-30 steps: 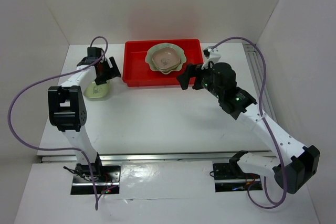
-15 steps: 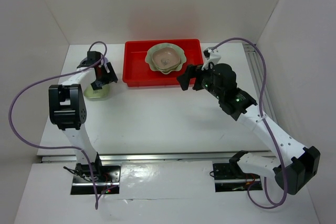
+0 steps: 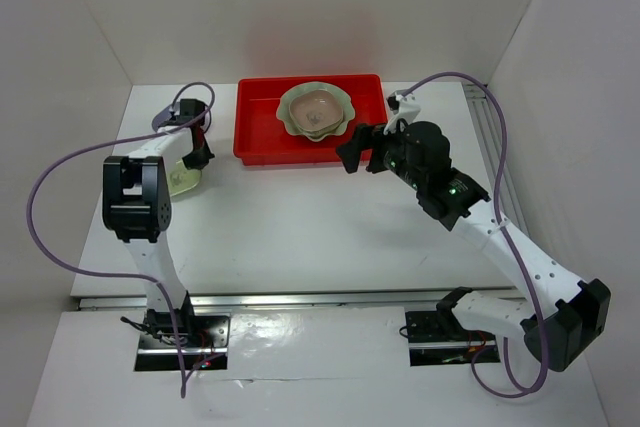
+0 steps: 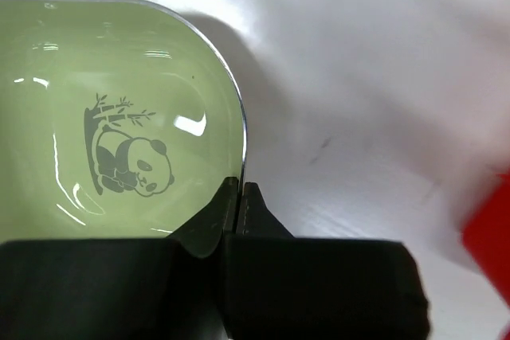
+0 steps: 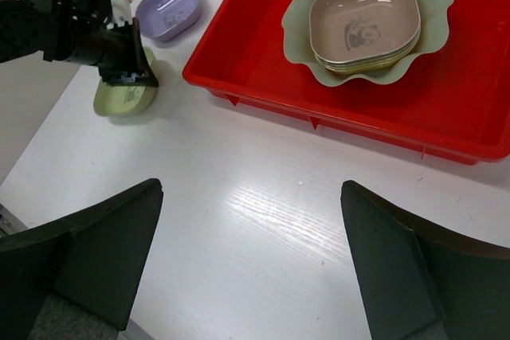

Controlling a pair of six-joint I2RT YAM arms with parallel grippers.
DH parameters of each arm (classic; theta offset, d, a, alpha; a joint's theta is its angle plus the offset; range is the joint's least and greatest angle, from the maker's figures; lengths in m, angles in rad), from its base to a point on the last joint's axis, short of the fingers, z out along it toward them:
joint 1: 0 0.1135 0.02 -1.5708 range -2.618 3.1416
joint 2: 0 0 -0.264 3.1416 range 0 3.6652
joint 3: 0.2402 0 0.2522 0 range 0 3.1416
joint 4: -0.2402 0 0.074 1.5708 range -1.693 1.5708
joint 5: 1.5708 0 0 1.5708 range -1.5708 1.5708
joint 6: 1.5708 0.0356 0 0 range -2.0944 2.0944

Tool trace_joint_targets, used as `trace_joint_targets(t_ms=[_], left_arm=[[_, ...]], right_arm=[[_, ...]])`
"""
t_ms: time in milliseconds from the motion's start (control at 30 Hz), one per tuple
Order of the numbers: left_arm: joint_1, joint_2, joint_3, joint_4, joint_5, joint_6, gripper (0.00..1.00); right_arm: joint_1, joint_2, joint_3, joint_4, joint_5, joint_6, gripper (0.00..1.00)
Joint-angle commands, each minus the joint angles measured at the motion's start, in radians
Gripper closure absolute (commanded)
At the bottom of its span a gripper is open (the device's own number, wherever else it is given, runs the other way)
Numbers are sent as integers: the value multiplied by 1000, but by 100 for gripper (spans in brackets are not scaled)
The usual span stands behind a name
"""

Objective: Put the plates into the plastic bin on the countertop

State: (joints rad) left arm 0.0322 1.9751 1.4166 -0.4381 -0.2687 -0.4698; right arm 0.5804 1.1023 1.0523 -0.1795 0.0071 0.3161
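Note:
My left gripper will next raise the green plate (image 3: 183,179) over the red bin's rim, lower it onto the brownish-pink plate (image 3: 316,110) and let go, because that like-shaped plate tops the stack.
My left gripper (image 4: 241,197) is shut on the right rim of a small green plate (image 4: 119,117) with a panda print, which it holds just above the white countertop (image 3: 300,217) left of the bin. From above, that gripper (image 3: 195,147) covers part of the green plate (image 3: 183,179). The red plastic bin (image 3: 258,132) holds a large pale green scalloped dish (image 5: 299,13) with a brownish-pink plate (image 5: 366,17) on top of a small stack. A lavender plate (image 5: 167,9) lies beyond the left gripper (image 5: 131,69). My right gripper (image 5: 251,189) hangs open and empty above the countertop in front of the bin.
White walls close in the countertop on the left, back and right. A metal rail (image 3: 490,137) runs along the right side. Purple cables (image 3: 45,187) loop off both arms.
The left gripper has come down onto the green plate and shut on its rim, and the left arm's elbow shifted slightly right. The right arm has not moved.

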Motion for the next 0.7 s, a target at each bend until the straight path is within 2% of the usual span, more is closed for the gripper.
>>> trace_joint_targets(t_ms=[0, 67, 200, 300, 333, 433, 567, 633, 667], left_arm=[[-29, 13, -19, -238, -95, -173, 100], [-40, -16, -8, -347, -119, -270, 100], [-99, -207, -64, -344, -110, -314, 100], [-182, -283, 8, -344, -110, -262, 100], [-208, -315, 42, -355, -110, -250, 100], [-309, -326, 221, -392, -101, -195, 100], [-373, -214, 547, -444, -57, -139, 100], [-385, -115, 649, -444, 20, -106, 100], [-385, -79, 748, -435, 76, -96, 100]], right_arm=[[10, -24, 25, 35, 8, -2, 0], [10, -15, 25, 69, -16, 8, 0], [19, 24, 47, 66, -6, 18, 0], [19, 24, 58, 35, 106, 18, 0], [19, 10, 58, 26, 193, 29, 0], [19, -92, 6, 66, 287, 86, 0], [19, -217, -34, 91, 338, 120, 0], [19, -266, -23, 68, 363, 146, 0], [19, -283, -23, 57, 372, 161, 0]])
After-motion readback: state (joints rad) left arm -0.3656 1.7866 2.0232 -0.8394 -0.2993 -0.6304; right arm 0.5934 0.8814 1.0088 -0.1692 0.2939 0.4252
